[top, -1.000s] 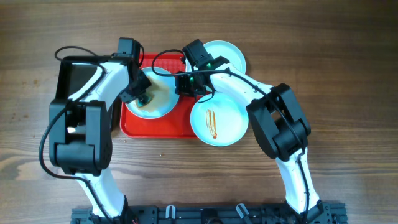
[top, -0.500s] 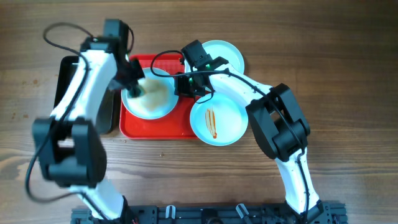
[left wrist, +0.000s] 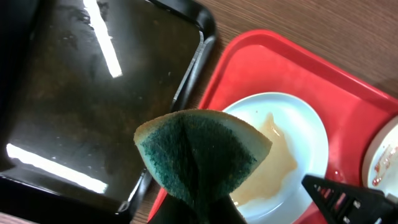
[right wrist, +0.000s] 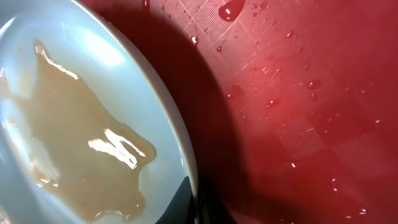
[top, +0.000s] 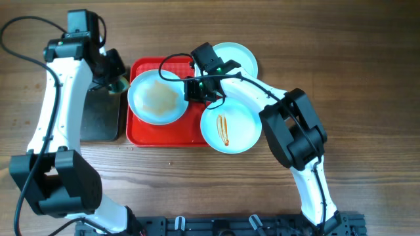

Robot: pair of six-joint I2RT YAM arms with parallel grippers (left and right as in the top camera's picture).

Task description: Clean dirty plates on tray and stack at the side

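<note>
I will lift, tilt and carry the plate with my right gripper past the other plates, then release it down on the empty, bare tabletop.
A plate (top: 156,97) smeared with pale brown sauce sits on the left half of the red tray (top: 164,135). My right gripper (top: 195,88) is shut on its right rim; the right wrist view shows the jaws (right wrist: 194,202) pinching the plate's (right wrist: 81,124) edge over the wet tray (right wrist: 298,93). My left gripper (top: 113,80) is shut on a green sponge (left wrist: 202,152), held above the pan's right edge, left of the plate (left wrist: 280,155). A second plate (top: 230,128) with an orange streak overlaps the tray's right edge. A third plate (top: 237,56) lies at the back right.
A black metal pan (top: 98,118) lies left of the tray; its wet floor (left wrist: 93,93) shows in the left wrist view. The right arm's cable loops over the tray's back edge. Bare wooden table surrounds everything.
My left gripper lifted the sponge off the smeared plate and moved left, up over the black pan's edge. The right gripper has kept its hold on the plate's rim.
</note>
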